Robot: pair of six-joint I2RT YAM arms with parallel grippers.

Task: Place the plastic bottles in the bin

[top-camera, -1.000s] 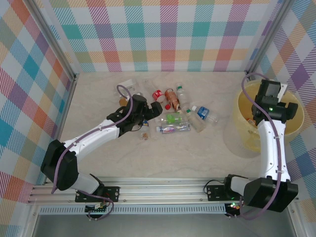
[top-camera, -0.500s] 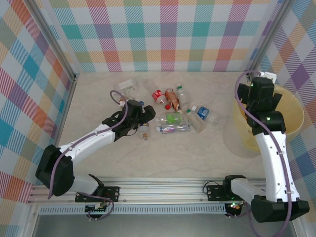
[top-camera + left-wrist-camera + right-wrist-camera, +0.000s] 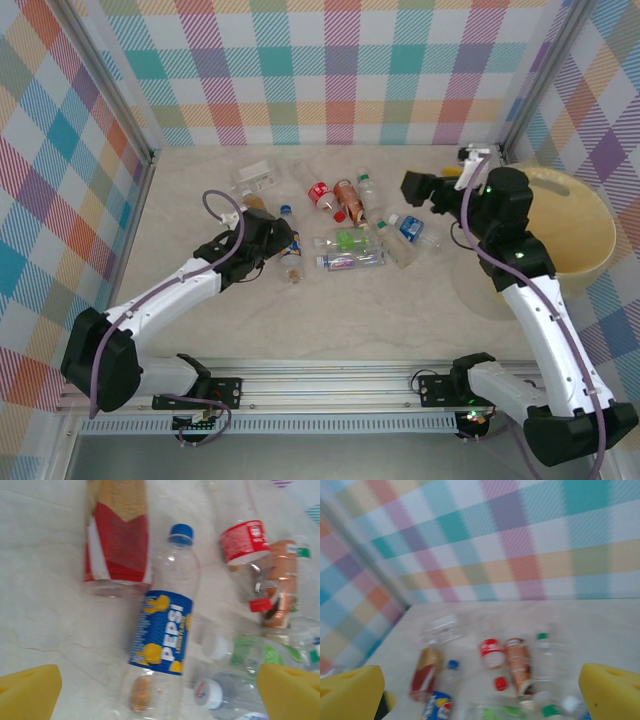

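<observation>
My left gripper should reach outward and down next and close across the bottle's red label (image 3: 120, 547). The red-and-gold bottle lies outward and below, with its long sides facing the gripper's fingers.
Several plastic bottles lie in a loose heap at the back middle of the table (image 3: 400, 310). My left gripper (image 3: 281, 241) is open just above a blue-labelled Pepsi bottle (image 3: 291, 251). In the left wrist view that Pepsi bottle (image 3: 165, 630) lies between my open left gripper's (image 3: 160, 700) yellow pads (image 3: 30, 692), with a red-and-gold bottle (image 3: 120, 535) beside it. My right gripper (image 3: 413, 189) hangs open in the air left of the pale-yellow bin (image 3: 575, 265), holding nothing. In the right wrist view it (image 3: 480, 695) looks down on a red-labelled bottle (image 3: 491, 652) and an orange one (image 3: 519, 667).
Checked walls close the table on three sides. More bottles lie around: a green-labelled one (image 3: 350, 240), a blue-labelled one (image 3: 412, 230) and a clear one (image 3: 255, 175) near the back. Bare tabletop stretches in front of the heap.
My right arm has swung left from over the bin to above the table beside the bottles. My left gripper has drawn back to the left, over the Pepsi bottle. Both stayed open.
</observation>
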